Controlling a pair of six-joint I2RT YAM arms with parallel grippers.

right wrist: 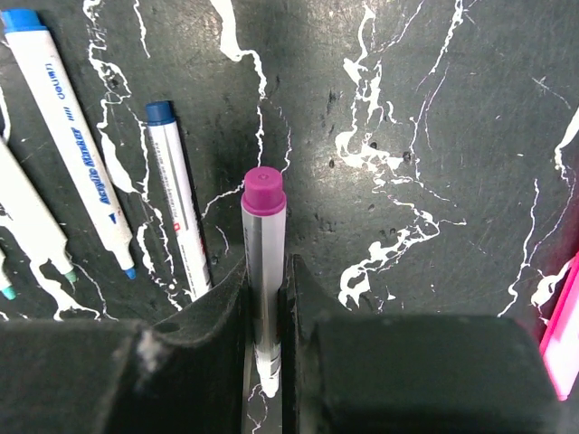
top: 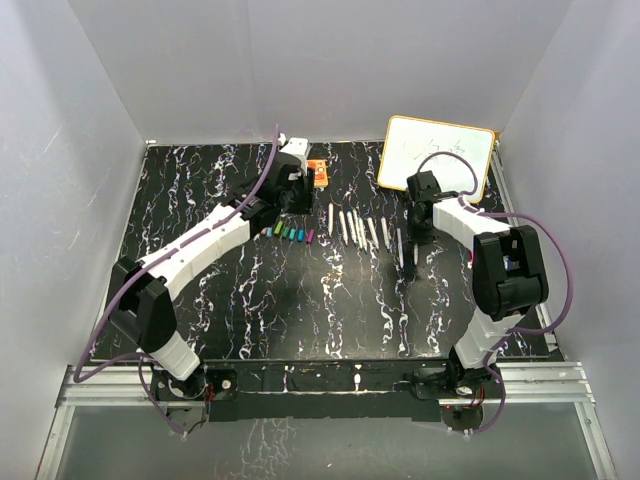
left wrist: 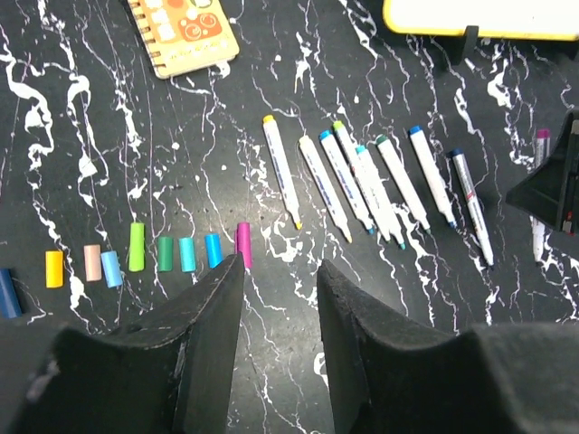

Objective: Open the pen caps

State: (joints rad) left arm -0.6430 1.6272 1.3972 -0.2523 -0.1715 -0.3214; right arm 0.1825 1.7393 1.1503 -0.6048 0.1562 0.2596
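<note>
The pen in my right gripper goes down and slightly toward the blue-ended pen next, its body beside it, since bare table point(right wrist: 232, 237) ends the row there.
Several pen caps lie in a row on the black table; the magenta cap point(left wrist: 243, 244) is at its right end, with blue point(left wrist: 213, 250), teal point(left wrist: 186, 254) and yellow point(left wrist: 54, 268) to its left. The row also shows in the top view point(top: 288, 233). Several white pens point(left wrist: 362, 185) lie side by side to the right point(top: 355, 228). My left gripper point(left wrist: 280, 271) is open and empty, above the table just near of the magenta cap point(top: 292, 200). My right gripper point(right wrist: 267, 271) is shut on the barrel of a magenta-ended pen point(right wrist: 263, 192), right of the pen row point(top: 415, 238).
A yellow-framed whiteboard point(top: 437, 155) stands at the back right. A small orange notebook-like block point(left wrist: 185, 32) lies behind the caps. A blue-ended pen point(right wrist: 176, 208) lies just left of my right fingers. White walls enclose the table.
</note>
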